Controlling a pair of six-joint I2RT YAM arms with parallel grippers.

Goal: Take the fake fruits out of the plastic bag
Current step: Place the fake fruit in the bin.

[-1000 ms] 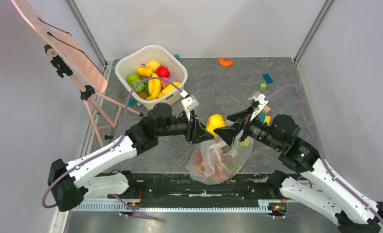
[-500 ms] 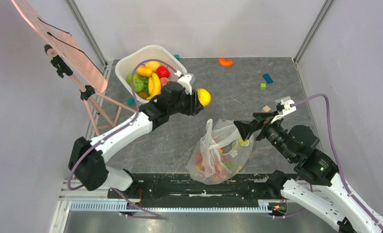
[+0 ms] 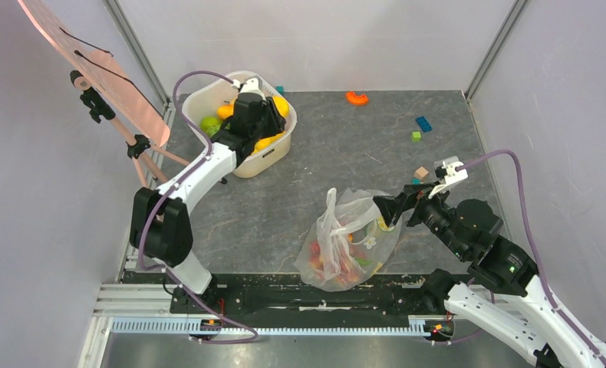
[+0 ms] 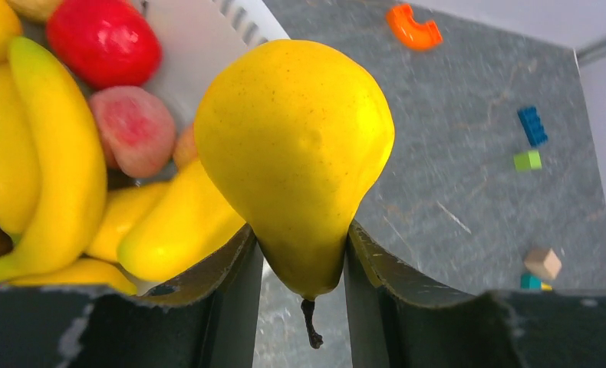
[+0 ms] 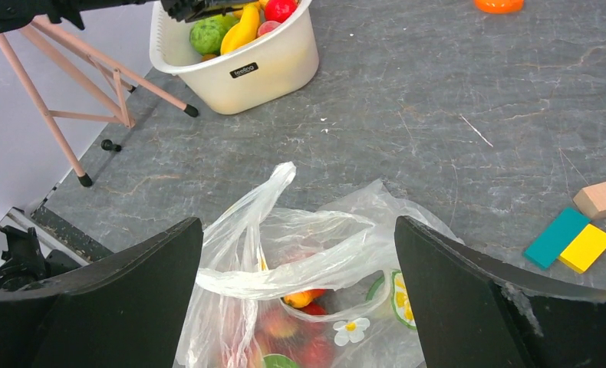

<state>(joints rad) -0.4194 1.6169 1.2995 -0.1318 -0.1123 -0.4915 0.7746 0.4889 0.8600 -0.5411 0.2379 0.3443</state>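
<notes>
I need to lower the pear in with my left gripper next, toward the pink peach beside the bananas, because the yellow pear [image 4: 296,146] is hanging above the tub's rim.
My left gripper [image 3: 273,115] is shut on a yellow pear [image 4: 296,146], held over the near right rim of the white tub [image 3: 265,157]; the pear also shows in the top view [image 3: 281,105]. The clear plastic bag [image 3: 346,241] lies on the grey floor near the front, with red, pink and orange fruits [image 5: 307,322] inside. My right gripper [image 3: 388,207] is open and empty, hovering just above the bag's right side [image 5: 323,253]. One bag handle [image 5: 261,195] sticks up.
The tub holds bananas [image 4: 47,169], a red fruit [image 4: 104,38], a pink peach [image 4: 135,130] and a green fruit [image 3: 210,124]. A wooden easel [image 3: 131,130] stands left. An orange piece [image 3: 357,97] and small blocks [image 3: 423,123] lie at the back and right.
My left arm has carried the yellow pear from beside the bag leftward and back to the tub. My right gripper drew back off the bag, stayed open, and now barely moves.
</notes>
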